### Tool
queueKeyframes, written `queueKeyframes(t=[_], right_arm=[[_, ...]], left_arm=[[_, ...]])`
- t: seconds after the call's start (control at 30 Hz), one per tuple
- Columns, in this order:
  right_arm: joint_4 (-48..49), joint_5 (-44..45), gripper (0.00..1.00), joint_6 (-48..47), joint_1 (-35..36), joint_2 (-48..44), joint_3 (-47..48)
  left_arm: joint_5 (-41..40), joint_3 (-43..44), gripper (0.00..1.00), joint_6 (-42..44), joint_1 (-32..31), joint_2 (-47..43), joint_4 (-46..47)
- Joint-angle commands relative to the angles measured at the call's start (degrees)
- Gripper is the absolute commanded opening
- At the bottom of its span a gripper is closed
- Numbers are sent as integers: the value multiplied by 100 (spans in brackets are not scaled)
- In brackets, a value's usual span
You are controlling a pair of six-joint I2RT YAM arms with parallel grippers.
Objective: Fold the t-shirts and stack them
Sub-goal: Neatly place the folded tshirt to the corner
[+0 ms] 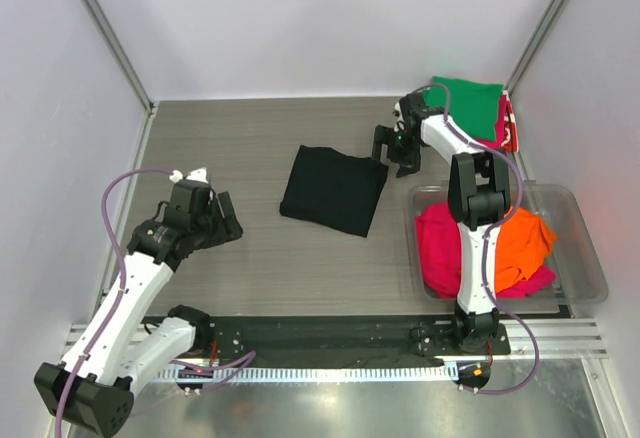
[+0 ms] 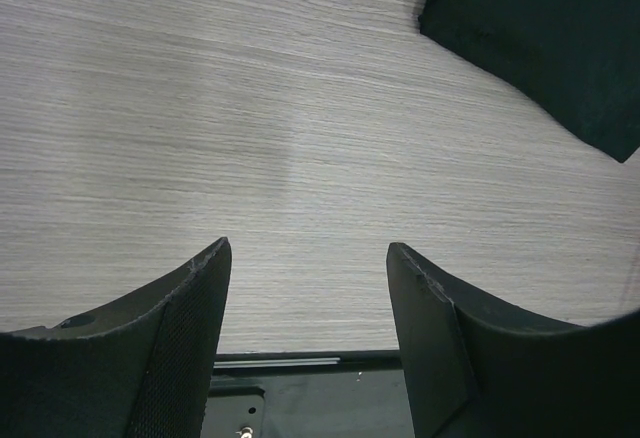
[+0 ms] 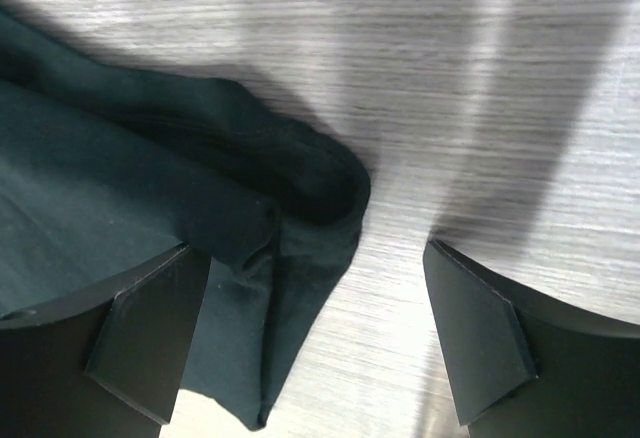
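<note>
The robot will next move its right gripper slightly toward the black t-shirt [image 1: 335, 190] and then close it on the bunched far corner [image 1: 382, 165] between its open fingers.
The black t-shirt [image 1: 335, 190] lies folded in a rough rectangle at the table's middle. My right gripper [image 1: 393, 158] is open and low over its far right corner. In the right wrist view the bunched black corner [image 3: 260, 208] lies between the open fingers [image 3: 150, 338], nearer the left one; the gripper [image 3: 310, 288] holds nothing. My left gripper [image 1: 232, 218] is open and empty, left of the shirt and apart from it. In the left wrist view [image 2: 308, 268] the shirt's edge [image 2: 550, 38] shows at top right. A folded green t-shirt [image 1: 468, 103] lies on a pink-red one [image 1: 507, 130] at the back right.
A clear plastic bin [image 1: 590, 258] stands at the right, holding a magenta t-shirt [image 1: 440, 243] and an orange t-shirt [image 1: 522, 238]. The right arm reaches over it. White walls close in the table on three sides. A black rail [image 1: 330, 338] runs along the near edge.
</note>
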Motion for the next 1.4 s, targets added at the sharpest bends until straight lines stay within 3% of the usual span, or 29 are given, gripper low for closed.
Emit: queueKeyframes(t=[0.0, 0.13, 0.33, 0.5, 0.67, 0.97, 1.17, 1.37], right_arm=[[146, -165, 94, -84, -18, 49, -7], [409, -409, 87, -23, -18, 137, -200], [1156, -981, 50, 214, -9, 84, -763], [1710, -1351, 3, 276, -9, -29, -1158], [1799, -1325, 1, 250, -17, -547, -1107], [148, 484, 1, -962, -18, -1339, 273], [94, 1776, 1, -1657, -44, -1647, 580], [155, 2015, 1, -2298, -167, -1849, 985]], left_arm=[[-98, 41, 65, -38, -6, 29, 218], [-133, 41, 64, -38, 2, 30, 201], [-186, 32, 64, -47, -6, 38, 218], [-212, 41, 64, -56, 2, 56, 201], [-256, 146, 63, -117, 2, -49, 26], [-291, 137, 62, -100, 2, -471, 78], [-669, 137, 60, -126, -6, -612, 52], [-740, 146, 59, -144, -6, -559, 34]])
